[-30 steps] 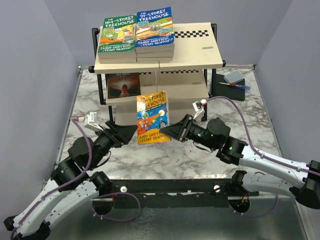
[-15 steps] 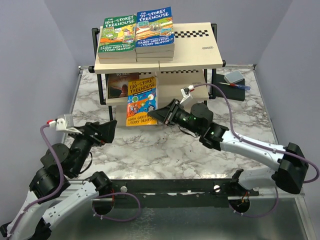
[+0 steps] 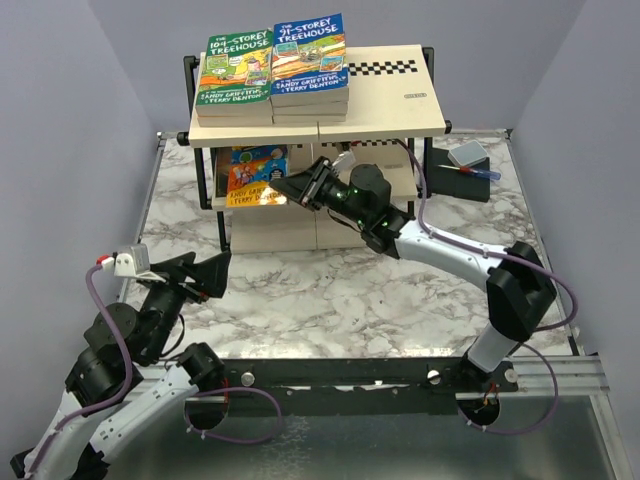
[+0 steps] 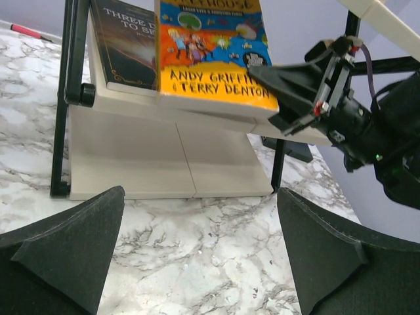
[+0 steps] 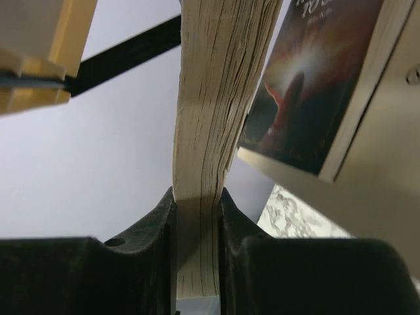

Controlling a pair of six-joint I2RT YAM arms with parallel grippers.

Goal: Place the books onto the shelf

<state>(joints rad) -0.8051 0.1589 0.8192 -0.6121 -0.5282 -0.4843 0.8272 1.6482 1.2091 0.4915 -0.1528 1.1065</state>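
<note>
My right gripper is to move outward and to the left in the top view, then down onto the dark-cover book (image 4: 123, 43) and let go, because the orange book sticks out past it.
An orange book (image 3: 254, 174) (image 4: 211, 60) lies tilted at the shelf's (image 3: 392, 102) middle tier, partly over a dark-cover book (image 4: 123, 43) (image 5: 314, 79). My right gripper (image 3: 292, 190) (image 5: 197, 205) is shut on the orange book's page edge (image 5: 216, 98), reaching in from the right. Two stacks of books, one topped green (image 3: 235, 68) and one blue (image 3: 310, 55), sit on the top board. My left gripper (image 3: 207, 272) (image 4: 200, 252) hangs open and holds nothing, high over the marble table (image 3: 340, 300) in front of the shelf.
A small dark box with a grey top (image 3: 466, 160) stands right of the shelf, with a thin pen-like thing beside it. Grey walls close in the table on the left, right and back. The shelf's black frame post (image 4: 65, 98) stands at its left front.
The right arm has carried the orange book up and left, from in front of the shelf to the middle tier. The left gripper opened wide and drew back toward the near left.
</note>
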